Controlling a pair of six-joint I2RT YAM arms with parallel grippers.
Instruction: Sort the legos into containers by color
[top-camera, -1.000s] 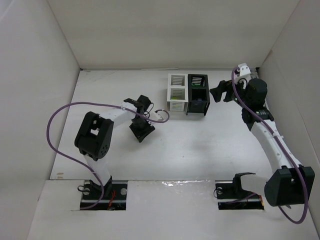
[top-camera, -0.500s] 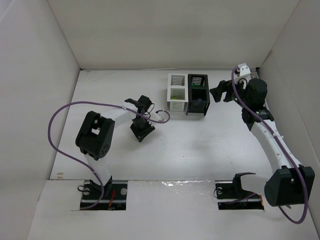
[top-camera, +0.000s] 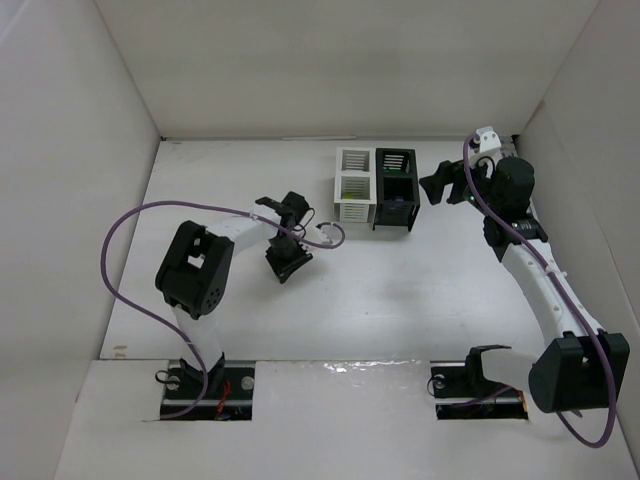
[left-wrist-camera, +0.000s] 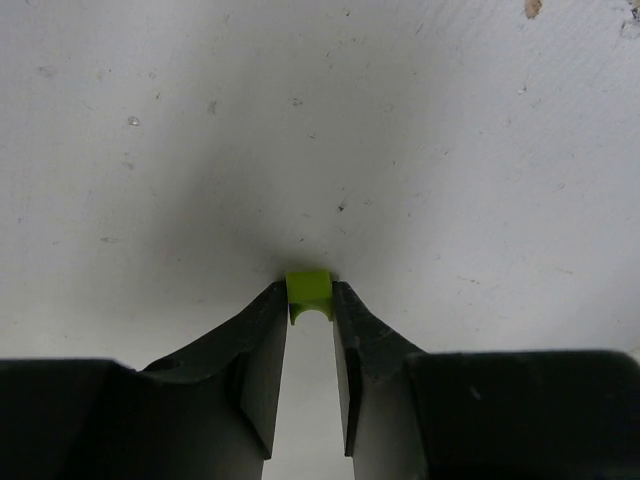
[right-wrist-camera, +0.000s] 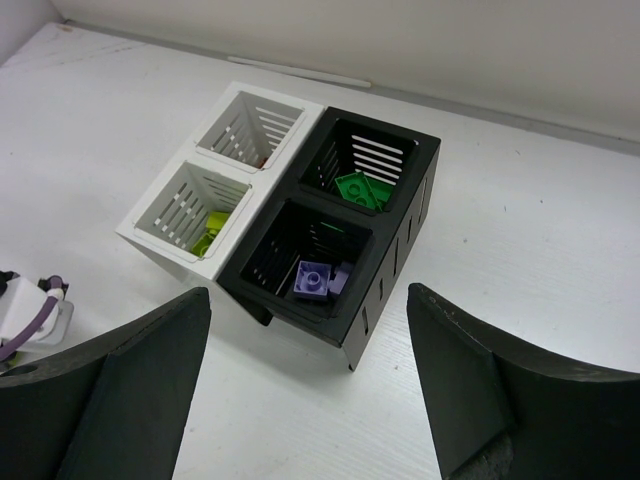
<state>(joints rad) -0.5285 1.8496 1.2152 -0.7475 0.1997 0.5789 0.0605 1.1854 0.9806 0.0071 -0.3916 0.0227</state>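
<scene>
I should move my left gripper up, outward and to the right in the top view next, over the near white bin, and release there, because matching yellow-green lies there.
My left gripper is shut on a small yellow-green lego, pinched between its fingertips just over the white table; I cannot tell if the lego touches it. The containers stand at the back middle: two white bins on the left, two black bins on the right. A yellow-green lego lies in the near white bin, a green one in the far black bin, a lavender one in the near black bin. My right gripper hovers wide open and empty beside the black bins, also seen in its wrist view.
White walls close in the table on the left, back and right. A purple cable loops off the left arm, and its end shows at the lower left of the right wrist view. A small brown speck lies on the table.
My left gripper has shifted slightly to the right with the yellow-green lego in it. The right arm has not moved.
</scene>
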